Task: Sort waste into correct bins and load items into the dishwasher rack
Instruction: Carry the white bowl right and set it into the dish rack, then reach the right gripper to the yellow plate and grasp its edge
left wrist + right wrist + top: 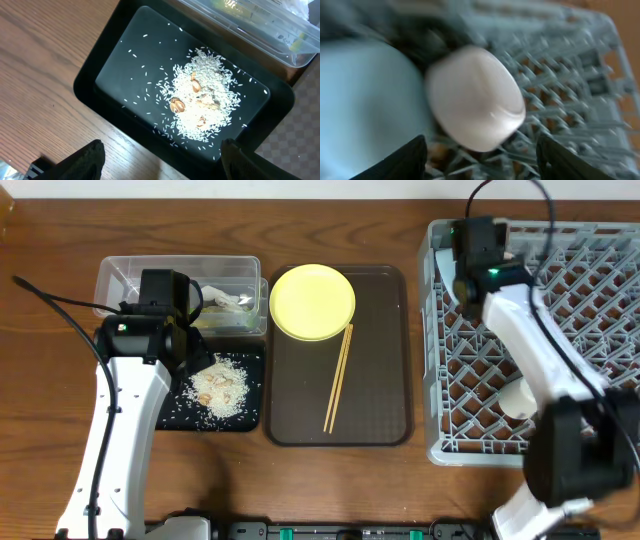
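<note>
I should move my right gripper off the rack next, toward the yellow plate (312, 302) and down onto the plate's rim on the rack side, because the plate is still on the brown serving tray.
My left gripper (162, 160) is open and empty, over the near rim of the black tray (100, 65), which holds the rice scraps (202, 102), also seen from overhead (220, 388). The clear tub (125, 275) behind it holds the white paper scrap (226, 300) and the yellow-green wrapper (298, 41). The yellow plate (312, 302) and chopsticks (338, 378) lie on the brown serving tray. My right gripper (482, 160) is open and empty over the grey rack (600, 290), close to the pale cup (475, 97) and the light blue bowl (365, 100). The white bowl is in the rack.
The brown serving tray (385, 380) lies between the bins and the rack. My right arm (520, 330) crosses the rack's left half and hides part of it; the cup (517, 398) shows beside it. Bare wooden table (40, 60) lies left of the black tray.
</note>
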Controlling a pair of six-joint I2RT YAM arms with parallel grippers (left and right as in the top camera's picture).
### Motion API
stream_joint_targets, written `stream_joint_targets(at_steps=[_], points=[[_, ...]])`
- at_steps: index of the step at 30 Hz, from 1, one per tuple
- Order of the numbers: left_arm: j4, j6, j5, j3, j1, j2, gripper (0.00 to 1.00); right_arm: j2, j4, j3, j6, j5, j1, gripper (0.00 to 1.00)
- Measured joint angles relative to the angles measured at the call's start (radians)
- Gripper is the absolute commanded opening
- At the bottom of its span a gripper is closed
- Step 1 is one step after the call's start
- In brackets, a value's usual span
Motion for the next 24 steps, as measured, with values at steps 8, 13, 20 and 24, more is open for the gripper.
stream_joint_targets(at_steps=[8,13,20,24], points=[[0.000,0.000,0.000,0.000,0.000,0.000,0.77,-0.174,0.072,0.008,0.009,-0.453,0.133,0.69],[0.000,0.000,0.000,0.000,0.000,0.000,0.77,-0.103,0.092,0.008,0.032,-0.543,0.235,0.67],[0.000,0.000,0.000,0.000,0.000,0.000,0.77,0.112,0.187,0.008,0.126,-0.489,0.288,0.58],[0.001,0.000,0.000,0.000,0.000,0.000,0.77,0.231,0.245,0.008,0.179,-0.469,0.289,0.55]])
